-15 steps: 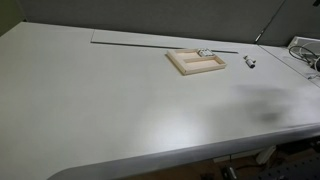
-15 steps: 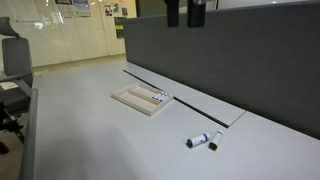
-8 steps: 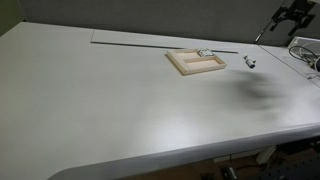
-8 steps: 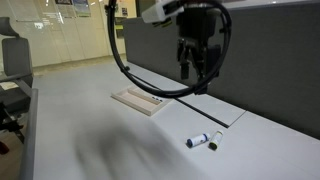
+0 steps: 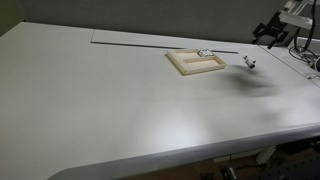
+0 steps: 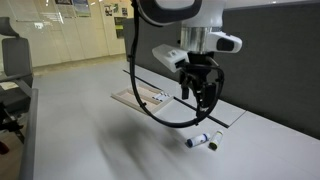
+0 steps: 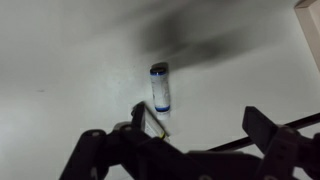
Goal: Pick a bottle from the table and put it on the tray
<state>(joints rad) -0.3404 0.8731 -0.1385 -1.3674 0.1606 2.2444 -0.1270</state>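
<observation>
The blue-ended bottle's body (image 7: 161,92) is below the gap between my fingers, so my open gripper needs to move almost straight down onto it next.
Two tiny whitish bottles with dark ends lie side by side on the table (image 5: 120,110), in both exterior views (image 6: 203,139) (image 5: 250,63). In the wrist view one bottle (image 7: 160,87) with a blue end lies just ahead of my left finger, and the other bottle (image 7: 152,121) is partly hidden behind that finger. My gripper (image 6: 203,97) (image 5: 271,32) (image 7: 200,125) hangs open and empty above them. The light-wood tray (image 5: 192,66) (image 6: 132,100) lies apart from them and holds small bottles (image 6: 160,97) at one edge.
A dark grey partition (image 6: 260,60) runs along the table's far side, with a long flat cover strip (image 5: 150,38) beside it. Cables (image 5: 305,50) lie at the table's corner near the arm. An office chair (image 6: 12,70) stands beyond the table end.
The arm has come into view and moved down over the two bottles on the table. The bottles and the tray have not moved.
</observation>
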